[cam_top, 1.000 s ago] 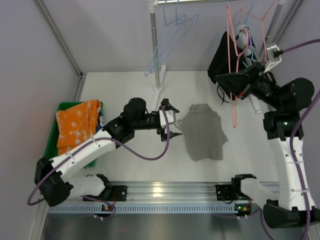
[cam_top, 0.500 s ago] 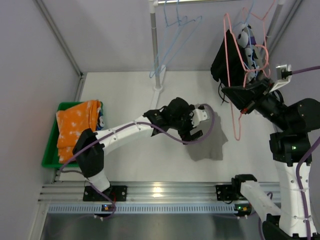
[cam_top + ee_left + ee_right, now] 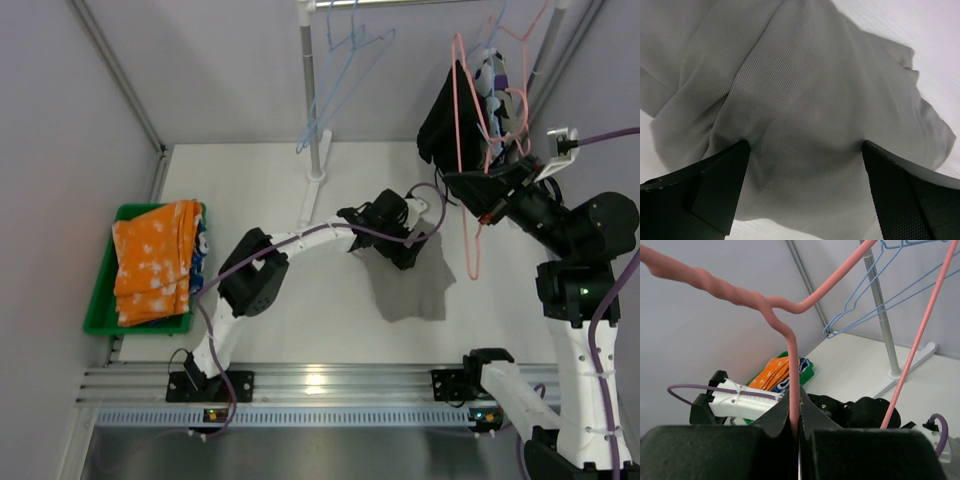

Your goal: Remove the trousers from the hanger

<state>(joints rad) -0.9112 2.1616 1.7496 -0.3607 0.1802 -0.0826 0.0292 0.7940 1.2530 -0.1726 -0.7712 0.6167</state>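
The grey cloth (image 3: 805, 90) between the spread fingers is just below, so my left gripper will next move down a little into the trousers and close there.
The grey trousers (image 3: 412, 288) lie crumpled on the white table right of the middle. My left gripper (image 3: 412, 246) is open over their upper edge. In the left wrist view the grey cloth (image 3: 805, 90) fills the frame, and the gripper (image 3: 805, 192) has its two fingers (image 3: 715, 190) spread wide and pressed against the cloth. My right gripper (image 3: 480, 192) is shut on the wire of a pink hanger (image 3: 470, 250) held up at the right. The right wrist view shows the pink hanger (image 3: 790, 355) pinched between the closed gripper (image 3: 795, 427). The orange trousers (image 3: 152, 262) lie in the green bin (image 3: 100, 290), over a blue garment (image 3: 201, 240).
A clothes rack pole (image 3: 313, 100) stands at the back middle with blue hangers (image 3: 345, 70) on its rail. A black garment (image 3: 443, 118) and more hangers hang at the back right beside the right arm. A metal rail (image 3: 320, 385) runs along the near edge.
My left arm has reached from the table's middle to the right, and its open gripper has come down on the grey trousers. The right arm has shifted slightly with the pink hanger.
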